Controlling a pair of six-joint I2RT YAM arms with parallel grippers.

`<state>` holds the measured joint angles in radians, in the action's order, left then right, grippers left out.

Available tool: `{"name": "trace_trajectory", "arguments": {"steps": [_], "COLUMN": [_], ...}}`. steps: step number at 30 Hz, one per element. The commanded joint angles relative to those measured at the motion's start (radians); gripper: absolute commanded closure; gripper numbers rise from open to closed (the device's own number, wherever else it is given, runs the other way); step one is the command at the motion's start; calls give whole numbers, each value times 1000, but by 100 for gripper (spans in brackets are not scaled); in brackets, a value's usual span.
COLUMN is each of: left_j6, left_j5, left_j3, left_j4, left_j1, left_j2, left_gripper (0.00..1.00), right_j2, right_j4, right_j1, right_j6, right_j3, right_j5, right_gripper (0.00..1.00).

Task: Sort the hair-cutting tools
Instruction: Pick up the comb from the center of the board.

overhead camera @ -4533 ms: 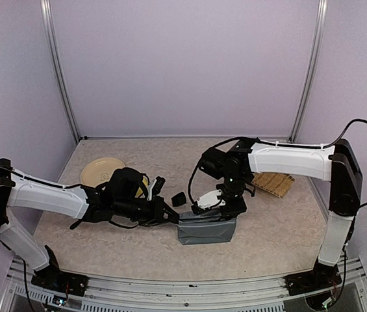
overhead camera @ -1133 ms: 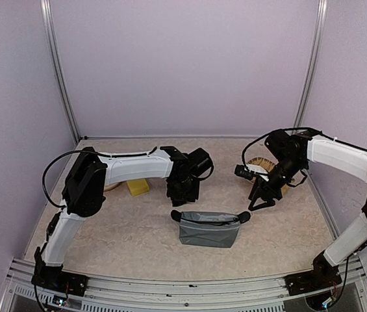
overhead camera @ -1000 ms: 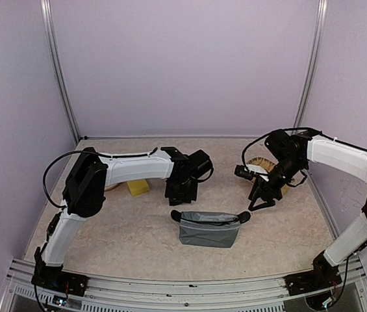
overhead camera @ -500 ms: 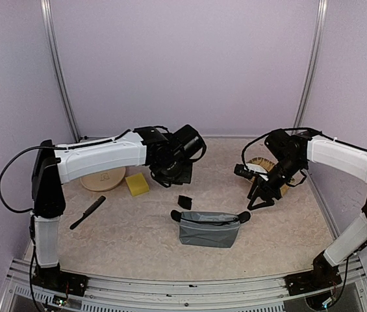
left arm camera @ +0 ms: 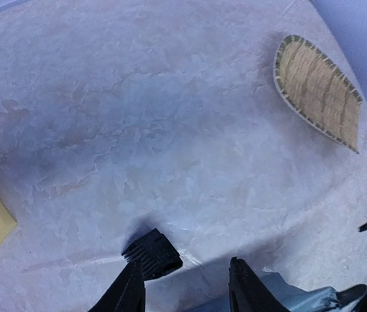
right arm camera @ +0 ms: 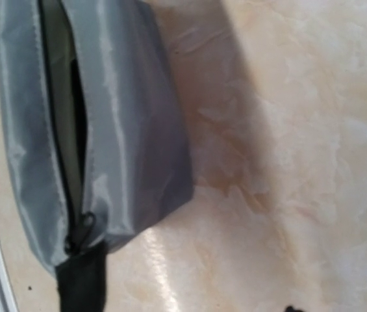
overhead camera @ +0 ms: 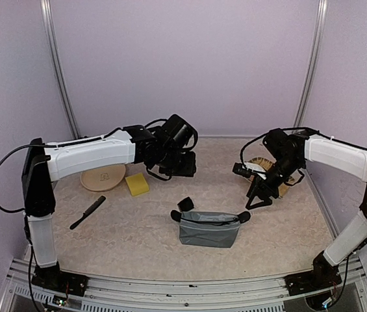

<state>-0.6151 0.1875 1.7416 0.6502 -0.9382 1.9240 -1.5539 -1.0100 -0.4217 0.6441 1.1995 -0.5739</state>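
The small black piece (overhead camera: 184,203) beside the pouch (overhead camera: 209,228) lies on the table below my left gripper's still empty fingers. My open left gripper needs to go down onto it next.
A small black piece (overhead camera: 184,203) lies on the table just off the grey zip pouch's (overhead camera: 209,228) left end. In the left wrist view this piece (left arm camera: 152,253) sits just beyond my left fingertip (left arm camera: 130,291). My left gripper (overhead camera: 184,164) hovers behind it, open, with nothing between the jaws. A long black comb (overhead camera: 87,212) lies at the left. My right gripper (overhead camera: 259,197) hangs open and empty to the right of the pouch. The pouch (right arm camera: 105,130) has its zip open, and its inside is dark.
A round beige plate (overhead camera: 103,177) and a yellow sponge (overhead camera: 137,184) sit at the left behind the comb. A woven mat (overhead camera: 269,170) lies at the right behind my right gripper. Side walls and corner posts close in the table.
My left arm has lifted and moved toward the back of the table from the spot beside the pouch. Its jaws have opened, and the small black piece and the comb now show. The right arm rose and shifted sideways.
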Motion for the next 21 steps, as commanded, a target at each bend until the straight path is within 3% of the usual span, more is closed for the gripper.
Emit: {"name": "trace_trajectory", "arguments": {"steps": [1, 6, 15, 21], "left_j6": [71, 10, -116, -132], "left_j5": [-14, -52, -65, -10], "left_j3": [41, 98, 155, 205], "left_j4": [11, 64, 83, 200], "left_j1": [16, 35, 8, -13], "left_j2": [133, 246, 373, 409], "left_gripper": [59, 57, 57, 58], "right_j2": [-8, -15, -55, -58], "right_j4": [4, -23, 4, 8], "right_j1": [12, 16, 16, 16], "right_j6": [-19, -24, -31, -23], "right_j3": [70, 143, 99, 95], "right_j5": [65, 69, 48, 48], "right_gripper": [33, 30, 26, 25]}}
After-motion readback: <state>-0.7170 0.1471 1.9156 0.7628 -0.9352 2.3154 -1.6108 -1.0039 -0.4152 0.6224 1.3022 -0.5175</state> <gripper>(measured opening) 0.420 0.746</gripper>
